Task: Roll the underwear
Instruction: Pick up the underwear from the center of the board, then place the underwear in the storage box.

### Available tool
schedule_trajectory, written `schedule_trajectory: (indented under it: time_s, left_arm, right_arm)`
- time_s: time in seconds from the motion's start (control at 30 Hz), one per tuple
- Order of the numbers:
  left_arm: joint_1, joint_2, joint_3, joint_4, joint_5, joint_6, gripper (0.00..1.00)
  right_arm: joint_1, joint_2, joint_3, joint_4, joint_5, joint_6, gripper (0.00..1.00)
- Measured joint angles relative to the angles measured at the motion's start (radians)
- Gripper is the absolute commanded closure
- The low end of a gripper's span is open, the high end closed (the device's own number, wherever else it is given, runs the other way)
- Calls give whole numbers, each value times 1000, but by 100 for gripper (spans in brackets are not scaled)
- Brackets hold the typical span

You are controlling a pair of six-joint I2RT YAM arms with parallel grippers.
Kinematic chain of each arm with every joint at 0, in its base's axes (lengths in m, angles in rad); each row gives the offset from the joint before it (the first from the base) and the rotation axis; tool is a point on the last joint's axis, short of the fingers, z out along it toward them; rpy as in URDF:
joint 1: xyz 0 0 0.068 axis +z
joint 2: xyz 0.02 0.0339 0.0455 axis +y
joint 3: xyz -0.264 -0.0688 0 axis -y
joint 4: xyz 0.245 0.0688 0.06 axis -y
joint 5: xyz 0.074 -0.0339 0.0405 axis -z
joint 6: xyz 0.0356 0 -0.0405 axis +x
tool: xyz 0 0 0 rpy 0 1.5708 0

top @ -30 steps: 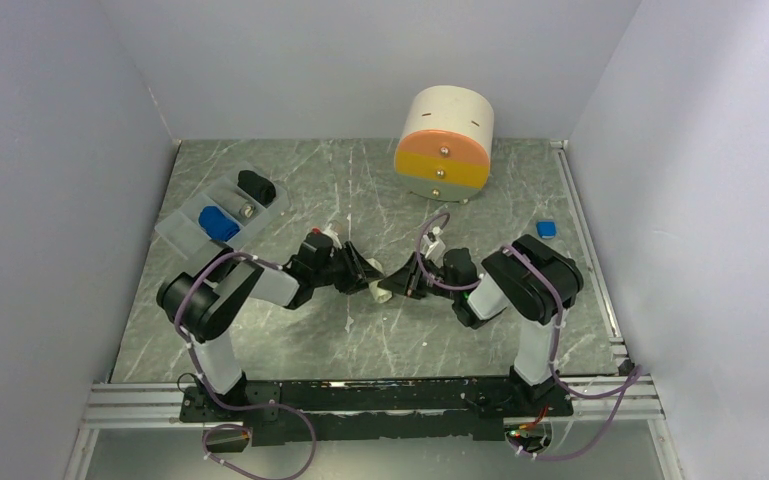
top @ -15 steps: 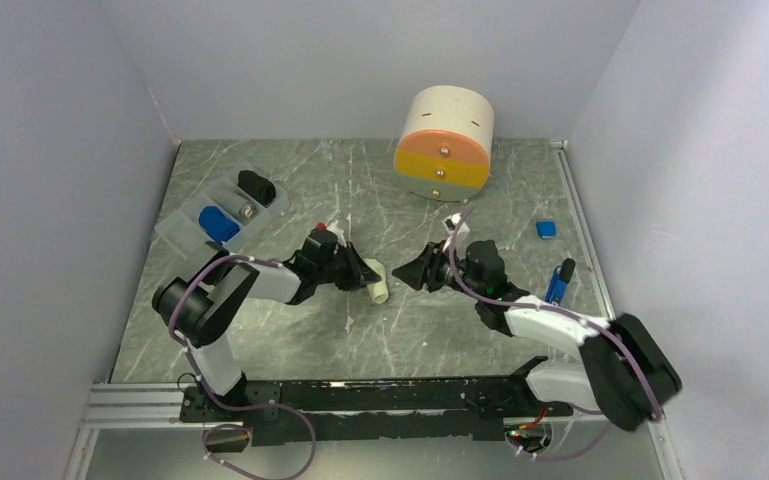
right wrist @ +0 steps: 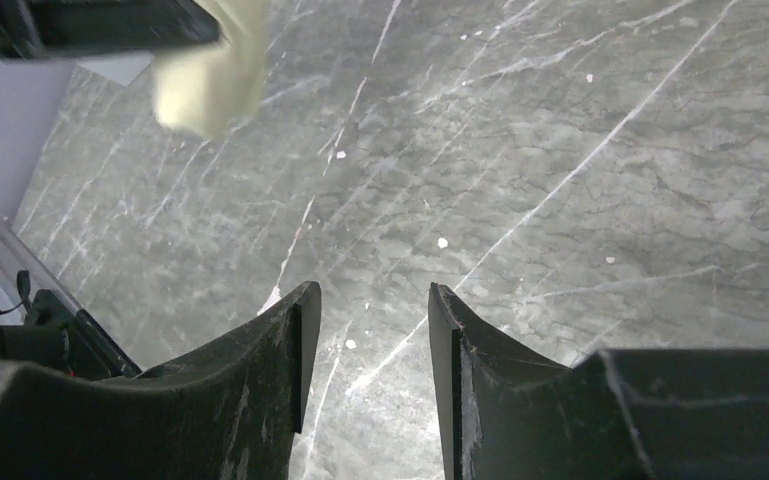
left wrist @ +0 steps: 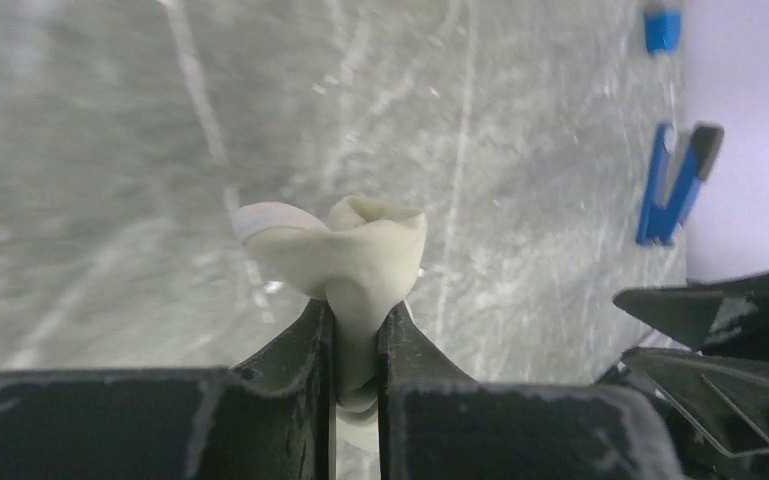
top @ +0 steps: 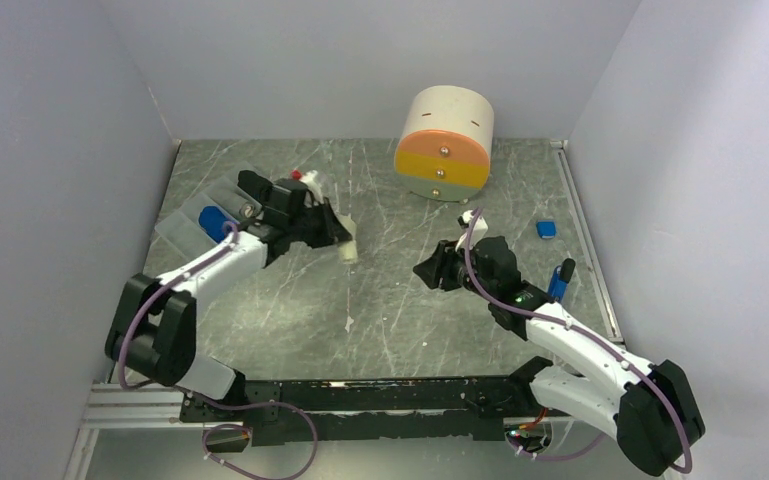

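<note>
The tray's empty end section [top: 183, 236] is below the left gripper and to its left in the top view, so the robot will take the cream-yellow roll there, lower it and let go.
My left gripper [top: 338, 232] is shut on the rolled cream-yellow underwear [top: 346, 248] and holds it above the table, right of the grey tray [top: 182, 226]. In the left wrist view the roll [left wrist: 345, 255] bulges out past the closed fingers [left wrist: 300, 350]. The rolled royal blue underwear [top: 217, 222] lies in the tray. My right gripper [top: 426, 272] is open and empty over the table's middle right; its view shows the cream roll [right wrist: 210, 80] at the upper left, apart from its fingers [right wrist: 280, 340].
A black rolled bundle [top: 256, 186] sits in the tray's far compartment. A round cream, orange and yellow drawer unit [top: 444, 143] stands at the back. A small blue block [top: 546, 228] and a blue clip [top: 559, 282] lie at the right.
My left gripper has lifted the cream roll off the table and carried it back and left toward the tray. The right gripper let go, opened and drew back to the right.
</note>
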Motion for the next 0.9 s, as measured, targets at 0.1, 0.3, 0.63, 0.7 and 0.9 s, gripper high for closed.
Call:
schedule_trajectory:
  time_s: [0.1,0.3,0.63,0.7,0.9]
  left_arm:
    - [115,-55,25,-97,8,59,95]
    - [424,-108,64,-261,3,157,95]
    - [765,1,178,-347,37,236,95]
    - [805,36,195,-345,43,242,95]
    - [871,153,261,-363,50,263,95]
  right_arm:
    - [0,0,19,-43,5,-21,53]
    - [0,30,63,-71,-21,-60,51]
    - [-4,135,160,-123,-108,-105,43]
    - [-5,144,178,-124,-131,-108,43]
    - [-6,146,181,-125,-172,-111,43]
